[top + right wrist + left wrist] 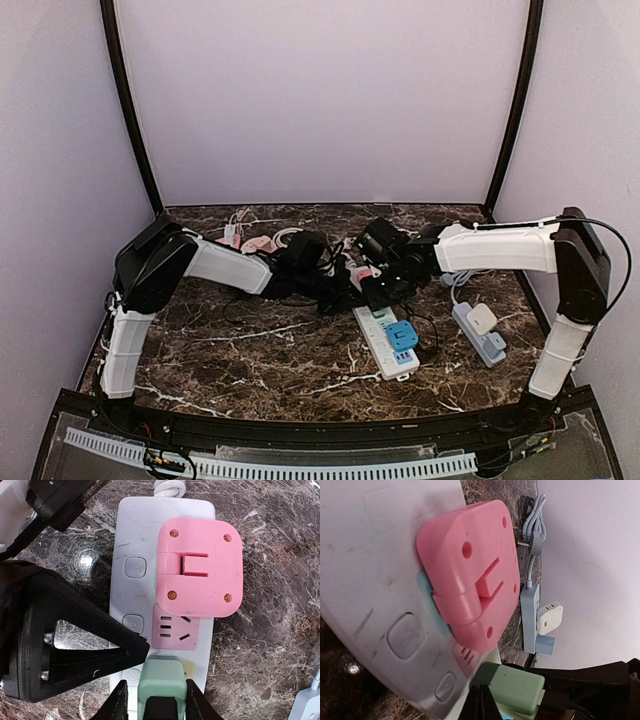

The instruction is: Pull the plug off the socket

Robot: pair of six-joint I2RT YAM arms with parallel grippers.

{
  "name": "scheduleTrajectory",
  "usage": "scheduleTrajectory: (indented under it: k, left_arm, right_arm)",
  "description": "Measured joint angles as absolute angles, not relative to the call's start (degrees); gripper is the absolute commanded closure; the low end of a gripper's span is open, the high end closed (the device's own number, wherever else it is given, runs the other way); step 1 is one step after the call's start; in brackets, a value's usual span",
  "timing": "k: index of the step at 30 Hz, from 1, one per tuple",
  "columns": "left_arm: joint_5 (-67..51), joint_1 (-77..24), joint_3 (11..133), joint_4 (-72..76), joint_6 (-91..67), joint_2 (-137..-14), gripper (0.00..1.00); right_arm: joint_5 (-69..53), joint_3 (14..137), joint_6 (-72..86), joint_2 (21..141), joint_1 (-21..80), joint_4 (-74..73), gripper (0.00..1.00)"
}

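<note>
My right gripper lifts the green plug [512, 687] next, swings across, lowers it and releases it, since bare tabletop lies to its left in the top view.
A white power strip [383, 350] lies mid-table and also shows in the wrist views [370, 580] [134, 535]. It holds a pink plug [362, 272] [470, 575] [200, 565], a green plug [512, 687] [161, 675] and a blue plug [402, 335]. My right gripper [382, 290] [156, 685] is open around the green plug, a finger on either side; the plug sits in its socket. My left gripper [345, 288] [481, 702] is shut and empty, its tip [142, 647] resting on the strip beside the green plug.
A grey-blue power strip with a white adapter [480, 328] [540, 620] lies to the right. Coiled cables and small plugs [265, 240] lie at the back of the table. A grey corded plug [532, 527] lies beyond the white strip.
</note>
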State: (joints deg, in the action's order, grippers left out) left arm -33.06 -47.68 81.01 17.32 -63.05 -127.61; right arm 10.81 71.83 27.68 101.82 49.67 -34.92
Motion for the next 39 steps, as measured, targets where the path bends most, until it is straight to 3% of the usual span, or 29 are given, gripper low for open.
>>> scheduleTrajectory:
  k: [10,16,39]
  left_arm:
    - [-31.79,-47.86,83.66,14.02,-62.98,-129.1,1.0]
    - [-29.69,-48.12,86.0,9.43,-62.08,-129.12,1.0]
    - [-26.02,-48.36,91.7,-2.46,-57.36,-129.47,1.0]
  right_arm:
    - [11.84,71.53,27.99,102.06,49.93,-34.61,0.9]
    - [12.14,70.39,28.27,101.41,49.95,-33.41,0.97]
    - [13.26,70.61,28.82,99.57,50.13,-34.41,1.0]
